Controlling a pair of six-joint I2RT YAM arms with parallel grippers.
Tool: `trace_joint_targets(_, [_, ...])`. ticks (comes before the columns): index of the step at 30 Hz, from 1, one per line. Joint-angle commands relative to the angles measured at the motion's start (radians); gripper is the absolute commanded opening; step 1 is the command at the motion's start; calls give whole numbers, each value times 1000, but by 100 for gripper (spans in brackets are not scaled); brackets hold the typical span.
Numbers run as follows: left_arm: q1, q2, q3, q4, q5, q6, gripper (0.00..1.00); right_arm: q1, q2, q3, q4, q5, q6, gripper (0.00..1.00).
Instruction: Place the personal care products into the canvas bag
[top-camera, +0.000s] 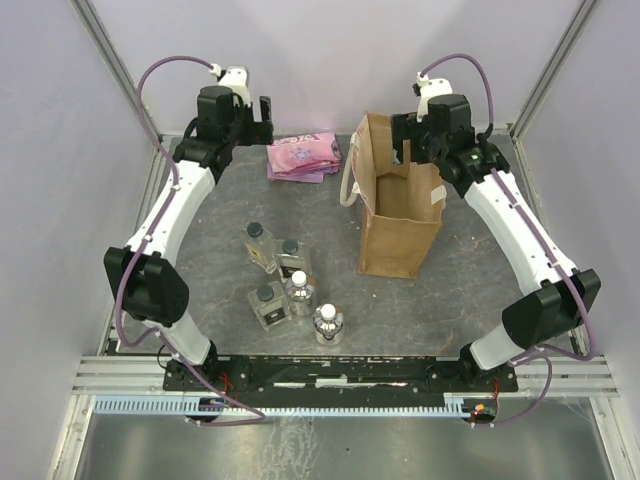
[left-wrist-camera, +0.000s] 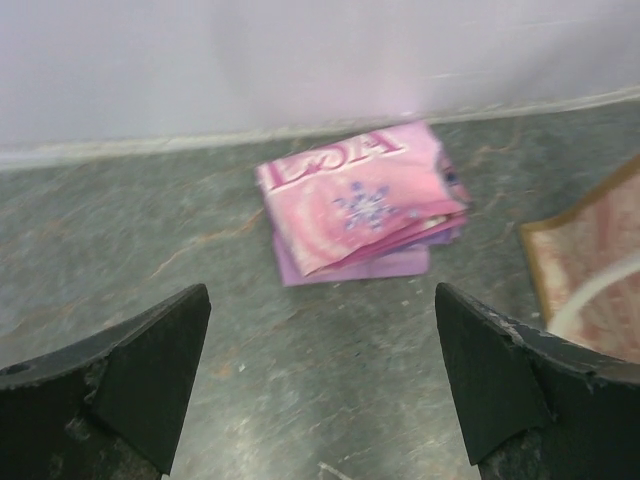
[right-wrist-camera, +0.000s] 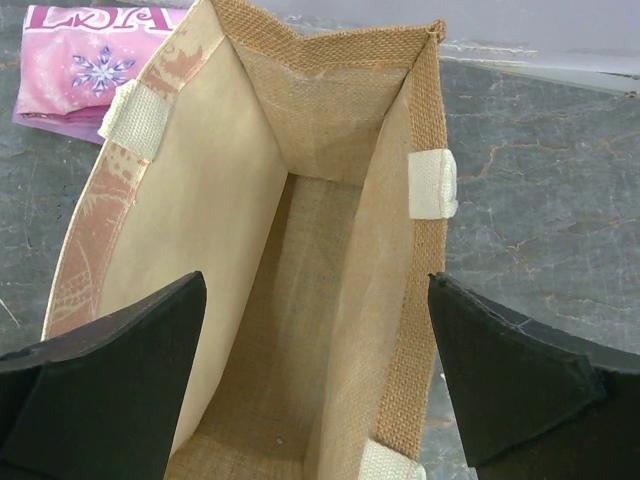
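Note:
Next, my right gripper will swing back, turn and lower onto the pale cap (top-camera: 328, 312), since the round bottle nearest my base holds it up below and back from my gripper.
Five small clear bottles stand on the grey table in the top view, left of centre: three squarish ones with dark caps (top-camera: 259, 245) (top-camera: 292, 258) (top-camera: 268, 305) and two round ones with pale caps (top-camera: 299, 292) (top-camera: 328, 324). The canvas bag (top-camera: 398, 205) stands upright at the right of centre, its mouth open; the right wrist view looks into its empty inside (right-wrist-camera: 300, 300). My left gripper (top-camera: 262, 118) is open and empty at the far left, above bare table (left-wrist-camera: 320, 380). My right gripper (top-camera: 408, 135) is open and empty over the bag's mouth (right-wrist-camera: 318, 360).
A flat pink packet (top-camera: 303, 156) lies at the far middle of the table, just left of the bag; it also shows in the left wrist view (left-wrist-camera: 360, 205). Walls enclose the table at the back and sides. The bag's edge (left-wrist-camera: 590, 260) is right of the left gripper.

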Motion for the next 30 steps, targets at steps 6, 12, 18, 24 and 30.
trace_joint_targets(6, [-126, 180, 249, -9, 315, 32, 99, 2, -113, -2, -89, 34, -18, 100])
trace_joint_targets(12, [-237, 314, 368, -8, 333, 0, 99, 1, -198, -30, -125, 128, 2, 100])
trace_joint_targets(18, [-283, 372, 393, 6, 352, -29, 100, 1, -262, -42, -209, 151, 14, 100])
trace_joint_targets(24, [-306, 404, 359, 13, 352, -18, 99, 1, -329, -108, -269, 24, 40, 92])
trace_joint_targets(30, [-309, 415, 330, 6, 356, 10, 45, 34, -372, -157, -333, -69, 67, 89])
